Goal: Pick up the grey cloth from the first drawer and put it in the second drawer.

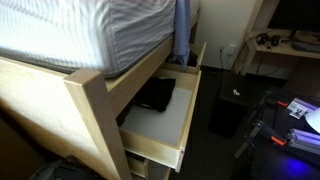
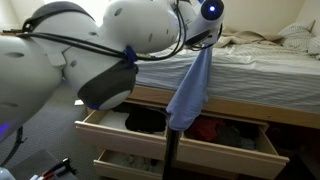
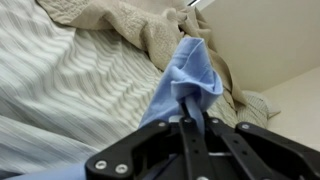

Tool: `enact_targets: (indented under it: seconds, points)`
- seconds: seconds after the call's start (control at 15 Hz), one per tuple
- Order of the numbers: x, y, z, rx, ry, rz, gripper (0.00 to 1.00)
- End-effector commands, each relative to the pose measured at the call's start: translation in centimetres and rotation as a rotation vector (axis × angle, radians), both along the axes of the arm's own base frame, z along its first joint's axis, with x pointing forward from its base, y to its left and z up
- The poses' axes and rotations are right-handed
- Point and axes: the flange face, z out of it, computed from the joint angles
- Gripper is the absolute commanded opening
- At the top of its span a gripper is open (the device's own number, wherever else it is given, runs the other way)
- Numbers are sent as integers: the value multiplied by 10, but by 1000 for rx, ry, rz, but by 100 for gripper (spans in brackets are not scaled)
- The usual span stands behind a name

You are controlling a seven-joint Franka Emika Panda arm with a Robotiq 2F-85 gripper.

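Note:
My gripper should next move along the mattress edge, then tilt and lower toward the drawer with red items, as the cloth hangs only at that drawer's end.
The grey-blue cloth (image 2: 190, 90) hangs in a long fold from my gripper (image 2: 203, 42), above the bed's edge and the open upper drawer (image 2: 225, 153). In the wrist view my gripper (image 3: 192, 108) is shut, with the cloth (image 3: 190, 70) pinched between the fingers. In an exterior view the cloth (image 1: 182, 30) hangs beside the mattress over the open drawer (image 1: 170, 128). The lower drawer (image 2: 125, 162) is also pulled out, below and left of the upper one. The upper drawer holds dark and red items.
The wooden bed frame (image 1: 95, 110) and striped mattress (image 1: 110, 30) stand close by. A beige blanket (image 3: 130, 30) lies rumpled on the bed. A dark item (image 1: 155, 95) lies in the open drawer. A desk with clutter (image 1: 295, 45) stands beyond.

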Motion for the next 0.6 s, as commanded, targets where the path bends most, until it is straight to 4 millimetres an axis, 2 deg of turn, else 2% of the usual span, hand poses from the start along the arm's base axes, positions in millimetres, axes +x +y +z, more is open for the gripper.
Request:
enact_targets:
  seconds: [0.0, 0.2, 0.53]
  points:
    - [-17, -55, 1, 90, -97, 141, 2]
    - [-24, -72, -17, 179, -92, 272, 2]
    - [-17, -77, -82, 228, 91, 318, 2]
